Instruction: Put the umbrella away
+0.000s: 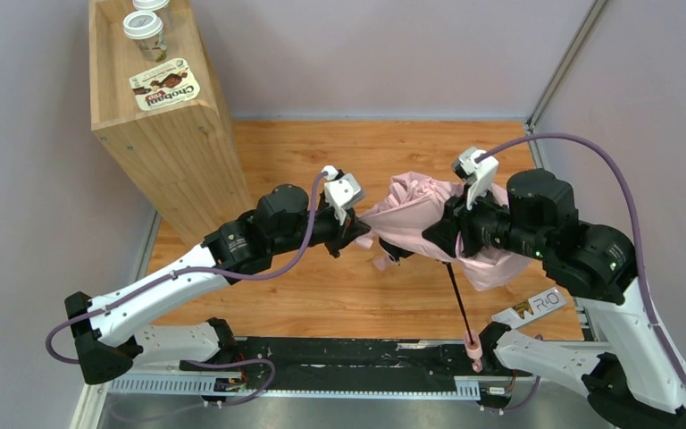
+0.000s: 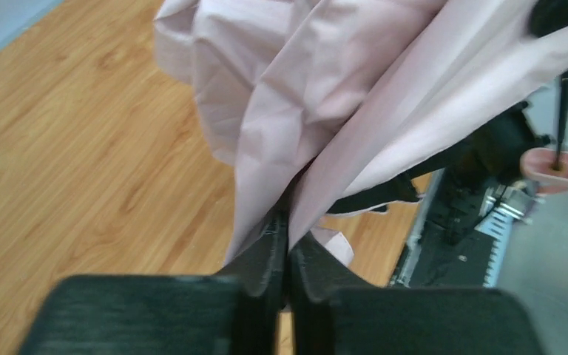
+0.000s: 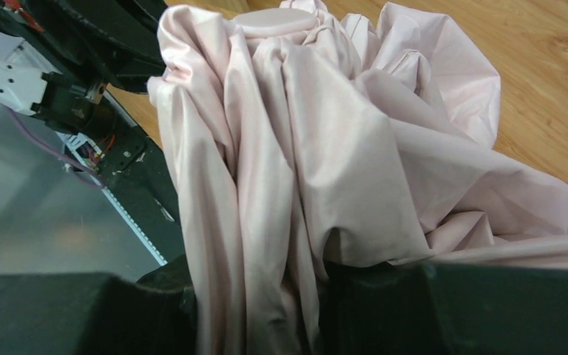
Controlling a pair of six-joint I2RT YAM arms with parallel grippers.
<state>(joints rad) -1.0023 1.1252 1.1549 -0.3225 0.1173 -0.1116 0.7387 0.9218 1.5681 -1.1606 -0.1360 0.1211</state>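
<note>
The umbrella (image 1: pixel 420 214) is hanging in midair, so next I will move my right gripper down to the left in the top view, onto the open wooden floor, and release it.
The umbrella (image 1: pixel 420 214) is a gathered pale pink bundle held above the wooden floor between both arms. Its thin black shaft (image 1: pixel 458 299) slants down to a pink handle end (image 1: pixel 472 351) near the right arm's base. My left gripper (image 1: pixel 360 234) is shut on the left edge of the fabric; in the left wrist view the jaws (image 2: pixel 288 240) pinch a fold of the umbrella (image 2: pixel 325 96). My right gripper (image 1: pixel 438 234) is shut around the bundled umbrella (image 3: pixel 303 170), with fabric filling the gap between its fingers (image 3: pixel 255 310).
A tall wooden cabinet (image 1: pixel 156 125) stands at the back left, with two paper cups (image 1: pixel 147 31) and a snack packet (image 1: pixel 165 89) on top. Grey walls close in both sides. A black rail (image 1: pixel 339 362) runs along the near edge.
</note>
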